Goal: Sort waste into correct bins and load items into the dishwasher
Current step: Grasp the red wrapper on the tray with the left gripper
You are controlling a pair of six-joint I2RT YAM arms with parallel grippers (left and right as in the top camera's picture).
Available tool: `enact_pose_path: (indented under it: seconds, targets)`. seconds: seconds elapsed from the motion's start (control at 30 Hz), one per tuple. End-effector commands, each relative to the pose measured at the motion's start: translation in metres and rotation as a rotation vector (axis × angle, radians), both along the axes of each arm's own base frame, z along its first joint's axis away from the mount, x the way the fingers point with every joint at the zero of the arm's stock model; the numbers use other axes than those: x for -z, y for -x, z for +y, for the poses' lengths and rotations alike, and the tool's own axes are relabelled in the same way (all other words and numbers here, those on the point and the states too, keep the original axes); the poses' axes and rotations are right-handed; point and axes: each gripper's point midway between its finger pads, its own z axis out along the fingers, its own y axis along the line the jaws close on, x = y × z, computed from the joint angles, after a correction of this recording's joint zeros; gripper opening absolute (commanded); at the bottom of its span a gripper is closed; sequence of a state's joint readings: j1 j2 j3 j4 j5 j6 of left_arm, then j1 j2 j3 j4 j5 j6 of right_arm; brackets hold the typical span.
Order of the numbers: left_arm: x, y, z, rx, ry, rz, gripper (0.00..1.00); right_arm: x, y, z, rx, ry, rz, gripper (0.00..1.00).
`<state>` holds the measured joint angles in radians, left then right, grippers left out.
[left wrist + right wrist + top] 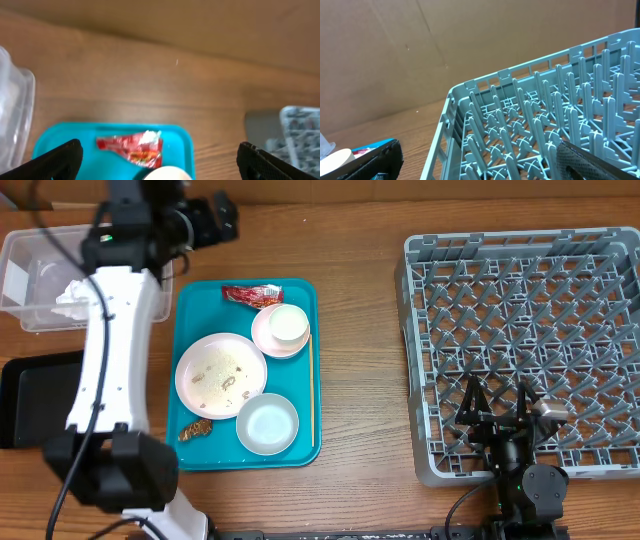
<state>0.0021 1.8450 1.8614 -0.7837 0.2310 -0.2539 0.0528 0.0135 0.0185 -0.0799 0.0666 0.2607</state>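
Observation:
One end of the wrapper (252,295) is against the pink saucer, so my left gripper will move down and turn onto the wrapper's loose end nearer the clear tub.
The red snack wrapper (252,295) lies at the far end of the teal tray (190,330), and it also shows in the left wrist view (135,146). My left gripper (215,220) (160,165) is open and empty, above the table just beyond the wrapper. The white napkin (73,300) lies in the clear tub (30,250). The pink plate (195,360) holds food scraps (226,377). The white cup (288,323) stands on the pink saucer (266,338). The grey-blue bowl (267,423) and the chopstick (311,390) are on the tray. My right gripper (500,405) (480,162) is open over the near left of the dish rack (530,260).
The black tray (30,395) lies at the left edge, partly under my left arm. A brownish scrap (195,430) sits at the teal tray's near left corner. Bare wood separates the teal tray from the rack. A cardboard wall stands behind the table.

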Motion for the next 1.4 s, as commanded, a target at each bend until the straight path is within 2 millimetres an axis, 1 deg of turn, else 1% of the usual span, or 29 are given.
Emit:
enact_pose_path:
  seconds: [0.0,0.1,0.23,0.37,0.57,0.6,0.63,0.7,0.77,0.8,0.87,0.9,0.93,0.97,1.0,1.07,1.1,1.17,1.23,1.3,1.37]
  targets:
    - [0.057,-0.010,0.008,-0.038,-0.061,0.125,1.00,0.002,0.000,0.000,0.001,0.003,-0.004,1.00]
    - [0.091,-0.015,0.010,-0.100,-0.021,0.208,1.00,0.002,0.000,0.000,0.001,0.003,-0.004,1.00]
    - [0.138,-0.014,0.010,-0.202,0.053,0.341,1.00,0.002,0.000,0.000,0.001,0.003,-0.004,1.00]
    - [0.173,-0.013,0.008,-0.243,0.075,0.422,1.00,0.002,0.000,0.000,0.001,0.003,-0.004,1.00]
    - [0.214,-0.005,0.008,-0.377,0.145,0.546,1.00,0.002,0.000,0.000,0.001,0.003,-0.004,1.00]
    - [0.226,-0.005,0.008,-0.387,0.147,0.563,1.00,0.002,0.000,0.000,0.001,0.003,-0.004,1.00]
    - [0.233,-0.005,0.008,-0.391,0.148,0.574,1.00,0.002,0.000,0.000,0.001,0.003,-0.004,1.00]
    - [0.246,-0.003,0.007,-0.401,0.151,0.598,1.00,0.002,0.000,0.000,0.001,0.003,-0.004,1.00]
    - [0.254,-0.003,0.006,-0.411,0.155,0.612,1.00,0.002,0.000,0.000,0.001,0.003,-0.004,1.00]
    - [0.257,-0.004,0.007,-0.415,0.153,0.610,0.99,0.002,0.000,0.000,0.001,0.003,-0.004,1.00]
    - [0.257,-0.009,0.007,-0.413,0.157,0.592,0.91,0.002,0.000,0.000,0.001,0.003,-0.004,1.00]
    - [0.256,-0.012,0.007,-0.411,0.160,0.578,0.85,0.002,0.000,0.000,0.001,0.003,-0.004,1.00]
    - [0.254,-0.016,0.007,-0.409,0.165,0.564,0.75,0.002,0.000,0.000,0.001,0.003,-0.004,1.00]
    - [0.253,-0.019,0.006,-0.407,0.169,0.550,0.68,0.002,0.000,0.000,0.001,0.003,-0.004,1.00]
    - [0.251,-0.022,0.005,-0.402,0.178,0.537,0.53,0.002,0.000,0.000,0.001,0.003,-0.004,1.00]
    - [0.251,-0.023,0.005,-0.401,0.179,0.535,0.37,0.002,0.000,0.000,0.001,0.003,-0.004,1.00]
    - [0.250,-0.023,0.005,-0.401,0.179,0.534,0.21,0.002,0.000,0.000,0.001,0.003,-0.004,1.00]
    - [0.246,-0.024,0.005,-0.400,0.181,0.532,0.04,0.002,0.000,0.000,0.001,0.003,-0.004,1.00]
    - [0.238,-0.027,0.004,-0.396,0.186,0.529,0.04,0.002,0.000,0.000,0.001,0.003,-0.004,1.00]
    - [0.222,-0.032,0.002,-0.386,0.199,0.518,0.04,0.002,0.000,0.000,0.001,0.003,-0.004,1.00]
    - [0.199,-0.040,0.000,-0.375,0.220,0.497,0.04,0.002,0.000,0.000,0.001,0.003,-0.004,1.00]
